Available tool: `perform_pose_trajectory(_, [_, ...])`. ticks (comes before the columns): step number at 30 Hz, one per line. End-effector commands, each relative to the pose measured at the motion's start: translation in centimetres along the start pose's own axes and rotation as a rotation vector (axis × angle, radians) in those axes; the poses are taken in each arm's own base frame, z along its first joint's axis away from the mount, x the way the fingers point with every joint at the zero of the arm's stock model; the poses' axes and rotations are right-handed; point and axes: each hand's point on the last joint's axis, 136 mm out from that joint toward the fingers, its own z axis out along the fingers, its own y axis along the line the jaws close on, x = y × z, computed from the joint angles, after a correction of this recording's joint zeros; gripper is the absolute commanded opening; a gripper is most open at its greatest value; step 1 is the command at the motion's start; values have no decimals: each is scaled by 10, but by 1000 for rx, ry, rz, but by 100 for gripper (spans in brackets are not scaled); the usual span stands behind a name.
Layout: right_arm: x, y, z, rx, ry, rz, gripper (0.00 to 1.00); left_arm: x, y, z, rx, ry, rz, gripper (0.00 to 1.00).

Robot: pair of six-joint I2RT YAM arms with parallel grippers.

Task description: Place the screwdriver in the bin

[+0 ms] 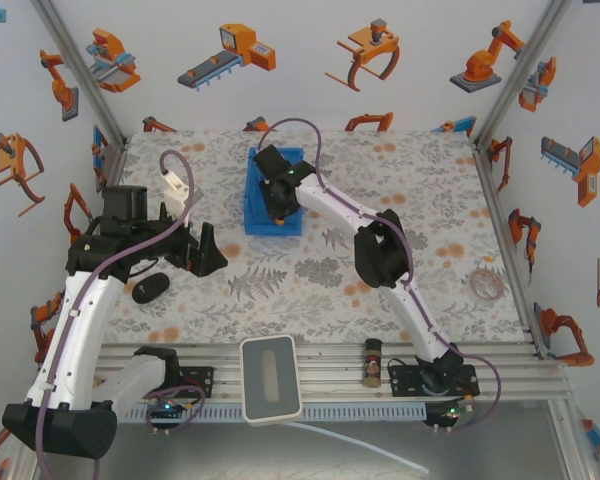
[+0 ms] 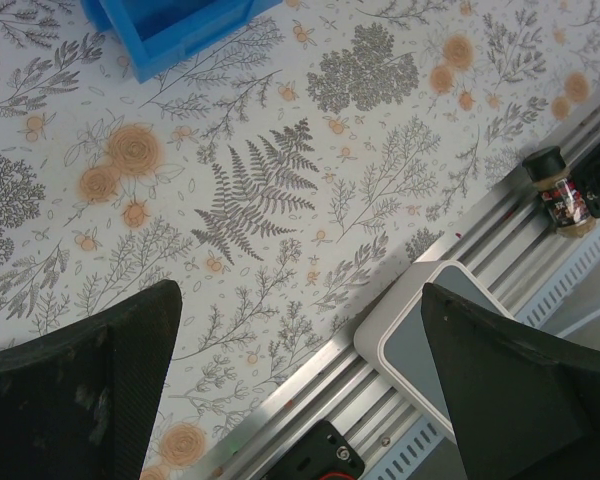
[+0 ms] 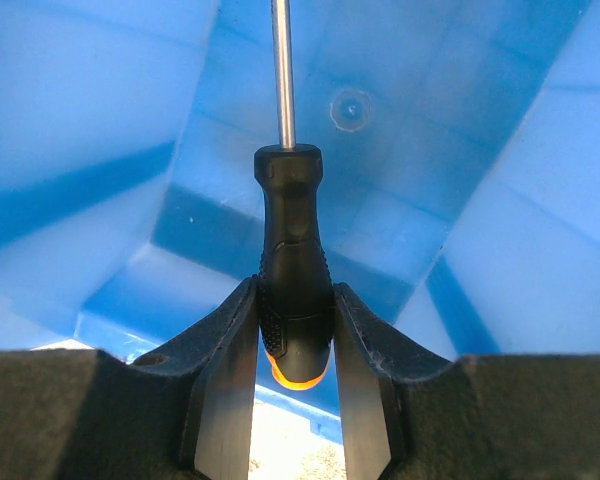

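Note:
The screwdriver's stem already hangs over the bin's bottom, so the robot's right gripper needs to go down a little into the blue bin (image 1: 255,215) and let go of the screwdriver there.
The screwdriver (image 3: 294,280), black handle with an orange end and a thin metal shaft, is clamped between my right gripper's (image 3: 295,300) fingers, shaft pointing away into the blue bin (image 3: 100,150). From above, the right gripper (image 1: 278,190) hangs over the blue bin (image 1: 255,215) at the table's middle back. My left gripper (image 1: 202,255) stands open and empty over the left part of the table, its fingers (image 2: 90,380) wide apart above the floral cloth. A corner of the bin (image 2: 180,30) shows at the top left of the left wrist view.
A black oval object (image 1: 150,288) lies on the cloth near the left arm. A small brown bottle (image 1: 372,362) and a white-and-grey pad (image 1: 270,378) rest on the front rail. A clear round item (image 1: 485,283) lies at the right.

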Motion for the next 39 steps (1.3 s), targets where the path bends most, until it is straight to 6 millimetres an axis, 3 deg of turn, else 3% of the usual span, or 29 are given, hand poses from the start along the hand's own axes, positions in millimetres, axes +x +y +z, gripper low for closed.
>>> perform_pose_trajectory(1, [-10,3,1,-16,-19,25,25,-1,-5,-1,24,-16,-1,97])
perform_pose_trajectory(26, [3,8,31,-42,22,73,41,0,-4,-1,21,-20,-2,97])
perform_pose_trajectory(33, [-2,8,27,-40,7,71,43,0,-5,-2,20,-24,-2,97])
perform_pose_trajectory(39, [-16,10,11,-40,-28,60,45,0,-4,-2,17,-23,0,97])
